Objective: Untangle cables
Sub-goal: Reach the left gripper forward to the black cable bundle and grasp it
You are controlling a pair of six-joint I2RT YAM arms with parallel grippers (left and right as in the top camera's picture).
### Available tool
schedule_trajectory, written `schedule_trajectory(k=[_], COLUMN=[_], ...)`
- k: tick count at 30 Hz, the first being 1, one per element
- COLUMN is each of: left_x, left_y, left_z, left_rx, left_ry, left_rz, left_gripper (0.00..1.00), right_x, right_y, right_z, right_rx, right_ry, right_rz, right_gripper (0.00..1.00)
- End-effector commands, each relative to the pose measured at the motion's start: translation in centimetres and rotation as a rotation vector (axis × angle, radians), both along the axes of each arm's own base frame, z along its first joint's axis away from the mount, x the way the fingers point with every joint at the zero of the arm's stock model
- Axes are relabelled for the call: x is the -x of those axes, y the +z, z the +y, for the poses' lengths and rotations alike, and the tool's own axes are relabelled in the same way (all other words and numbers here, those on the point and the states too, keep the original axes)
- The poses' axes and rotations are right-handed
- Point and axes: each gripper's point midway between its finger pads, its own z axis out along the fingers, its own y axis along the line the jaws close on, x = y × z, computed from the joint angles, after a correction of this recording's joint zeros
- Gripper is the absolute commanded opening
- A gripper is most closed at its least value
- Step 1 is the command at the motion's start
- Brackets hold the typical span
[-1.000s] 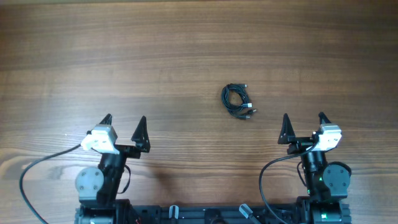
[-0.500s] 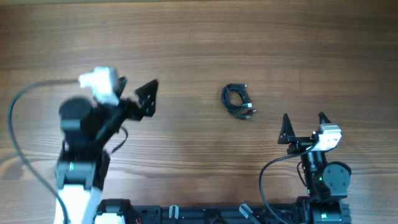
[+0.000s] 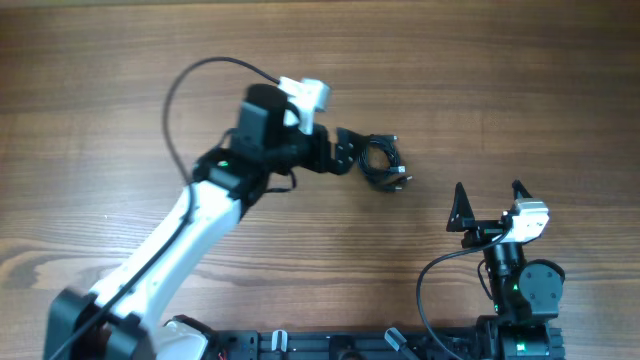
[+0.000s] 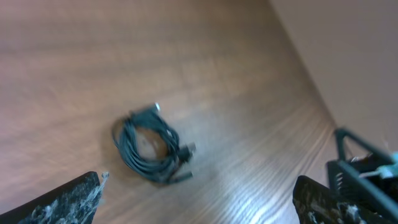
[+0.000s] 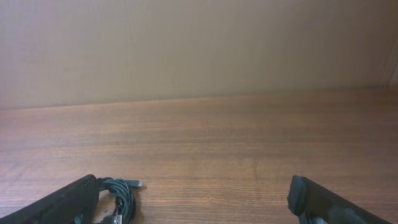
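The coil's nearest parts are below my left gripper and just beyond its open fingers, so I need to lower it onto them next, toward the right in the overhead view.
The cables point(image 3: 382, 162) are thin black cords bunched in one small coil with silver-tipped plugs, lying on the wooden table right of centre. My left gripper point(image 3: 347, 151) is open, its fingers well above the table, just left of the coil in the overhead view and not touching it. In the left wrist view the coil point(image 4: 150, 144) lies beyond and between my open fingers point(image 4: 199, 199), blurred. My right gripper point(image 3: 488, 204) is open and empty near the front right. In the right wrist view the coil point(image 5: 118, 194) shows beside my left finger.
The wooden table point(image 3: 500, 80) spreads all round the coil. The right arm's base and its black cable point(image 3: 430, 290) sit at the front right edge. A plain wall point(image 5: 199, 43) rises behind the table's far edge.
My left arm swung from the front left up and right across the table, and its gripper now sits next to the coil. The right arm and the coil have not moved.
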Motion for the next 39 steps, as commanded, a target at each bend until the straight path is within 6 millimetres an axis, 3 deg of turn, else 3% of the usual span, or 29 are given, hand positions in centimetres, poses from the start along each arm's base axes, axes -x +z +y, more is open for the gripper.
schedule_trajectory(k=[1, 2, 4, 5, 8, 12, 15, 20, 24, 30, 33, 34, 37, 39], left_x=[0.5, 0.3, -0.5, -1.2, -3.0, -2.9, -3.0, -2.4, -2.3, -2.6, -2.6, -2.6, -2.9, -3.3], left_y=[-2.7, -3.3, -4.8, -5.8, -10.0, -11.7, -13.0, -15.5, -17.0, -18.6, -18.7, -18.8, -18.1, -16.4], left_z=[-2.5, -2.7, -3.1, -2.8, -1.2, -2.4, -2.2, -2.4, -3.6, -4.4, -4.3, -4.3, -3.8, -2.8], left_rx=[-0.018, -0.025, -0.047, -0.061, -0.147, -0.173, -0.218, -0.247, -0.232, -0.215, -0.215, -0.218, -0.218, -0.226], left_ry=[-0.057, -0.055, -0.019, 0.044, 0.321, 0.332, 0.404, 0.475, 0.471, 0.479, 0.482, 0.482, 0.487, 0.487], left_rz=[0.060, 0.059, 0.074, 0.103, 0.197, 0.188, 0.181, 0.224, 0.232, 0.236, 0.239, 0.240, 0.232, 0.214], left_gripper=[1.00, 0.96, 0.63, 0.54, 0.60, 0.60, 0.59, 0.51, 0.38, 0.37, 0.18, 0.04, 0.04, 0.04], right_x=[0.0, 0.0, 0.0, 0.0, 0.0, 0.0, 0.0, 0.0, 0.0, 0.0, 0.0, 0.0, 0.0, 0.0], right_y=[0.0, 0.0, 0.0, 0.0, 0.0, 0.0, 0.0, 0.0, 0.0, 0.0, 0.0, 0.0, 0.0, 0.0], right_z=[-0.3, -0.3, -0.3, -0.3, -0.3, -0.3, -0.3, -0.3, -0.3, -0.3, -0.3, -0.3, -0.3, -0.3], right_rx=[0.009, 0.009, 0.009, 0.009, 0.009, 0.009, 0.009, 0.009, 0.009, 0.010, 0.009, 0.009, 0.009, 0.009], right_ry=[-0.015, -0.015, -0.015, -0.015, -0.015, -0.015, -0.015, -0.015, -0.015, -0.015, -0.015, -0.015, -0.015, -0.015], right_rz=[-0.002, -0.002, -0.002, -0.002, -0.002, -0.002, -0.002, -0.002, -0.002, -0.002, -0.002, -0.002, -0.002, -0.002], right_gripper=[1.00, 1.00, 1.00, 1.00, 1.00, 1.00, 1.00, 0.99, 1.00, 1.00, 1.00, 1.00, 1.00, 1.00])
